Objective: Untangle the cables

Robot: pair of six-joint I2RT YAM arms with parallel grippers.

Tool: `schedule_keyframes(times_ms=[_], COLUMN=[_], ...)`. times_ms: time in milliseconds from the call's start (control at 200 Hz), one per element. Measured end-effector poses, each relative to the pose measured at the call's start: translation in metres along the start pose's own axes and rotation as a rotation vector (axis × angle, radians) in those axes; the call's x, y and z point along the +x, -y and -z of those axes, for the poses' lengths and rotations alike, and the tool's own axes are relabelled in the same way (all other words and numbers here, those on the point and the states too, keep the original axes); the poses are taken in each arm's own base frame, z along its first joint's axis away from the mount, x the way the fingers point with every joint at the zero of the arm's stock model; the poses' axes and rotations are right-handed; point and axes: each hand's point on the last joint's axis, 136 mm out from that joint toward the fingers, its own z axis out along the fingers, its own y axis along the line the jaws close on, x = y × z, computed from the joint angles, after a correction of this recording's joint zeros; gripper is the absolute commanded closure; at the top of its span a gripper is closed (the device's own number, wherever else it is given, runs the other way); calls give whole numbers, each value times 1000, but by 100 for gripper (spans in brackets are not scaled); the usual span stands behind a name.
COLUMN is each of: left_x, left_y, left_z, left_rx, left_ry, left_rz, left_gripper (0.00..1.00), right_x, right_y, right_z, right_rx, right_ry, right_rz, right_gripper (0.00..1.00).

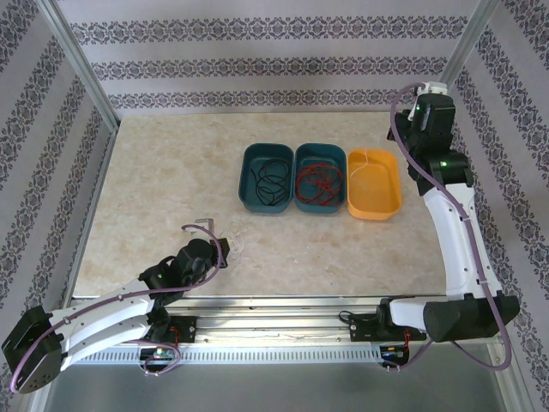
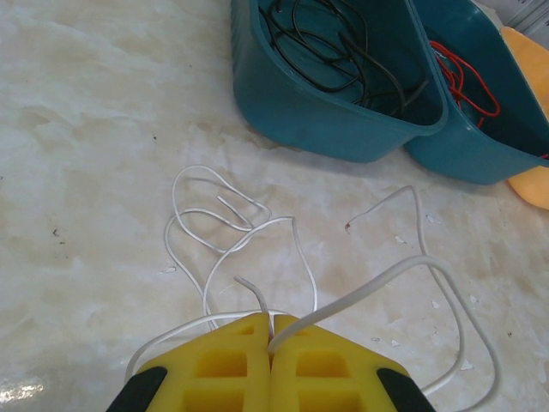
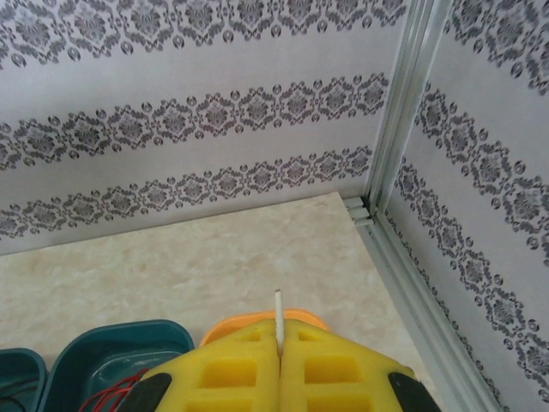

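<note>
The right gripper lowers toward the orange bin [image 3: 257, 324] holding some white cable next, with its fingertips tilting down, then releases the cable end inside.
A white cable [image 2: 223, 215] lies in loose loops on the marble tabletop, in front of the bins. My left gripper [image 2: 271, 322] is shut on it, and strands run out from between the yellow fingertips on both sides. In the top view that gripper [image 1: 202, 226] sits low at the front left, next to the white cable [image 1: 236, 243]. A black cable [image 1: 270, 180] is coiled in the left teal bin and a red cable [image 1: 319, 182] in the middle teal bin. My right gripper [image 3: 280, 330] is raised above the orange bin [image 3: 257, 324], shut on a white cable end [image 3: 278, 309] that pokes up between its tips.
Three bins stand in a row mid-table: two teal bins [image 1: 268, 154] [image 1: 319, 152] and the orange bin [image 1: 375, 184]. Patterned walls and aluminium posts [image 3: 396, 112] close in the back and sides. The right arm [image 1: 450, 215] arches along the right edge.
</note>
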Motion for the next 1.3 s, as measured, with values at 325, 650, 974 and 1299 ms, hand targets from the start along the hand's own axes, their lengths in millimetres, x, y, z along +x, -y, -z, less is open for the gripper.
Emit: schedule_keyframes(times_ms=[325, 650, 974, 1299], left_x=[1, 0, 1, 1], left_y=[-1, -1, 0, 0], left_z=[0, 1, 1, 1], left_rx=[-3, -1, 1, 1], left_ry=[-3, -1, -4, -4], left_rz=[2, 3, 3, 3], left_gripper=[100, 100, 100, 100], right_x=[33, 74, 154, 227], right_y=[7, 14, 19, 30], right_z=[-29, -62, -107, -134], right_rx=[23, 36, 66, 98], right_ry=[-89, -228, -484, -710], right_rz=[-2, -28, -13, -12], right_gripper=[100, 100, 100, 99])
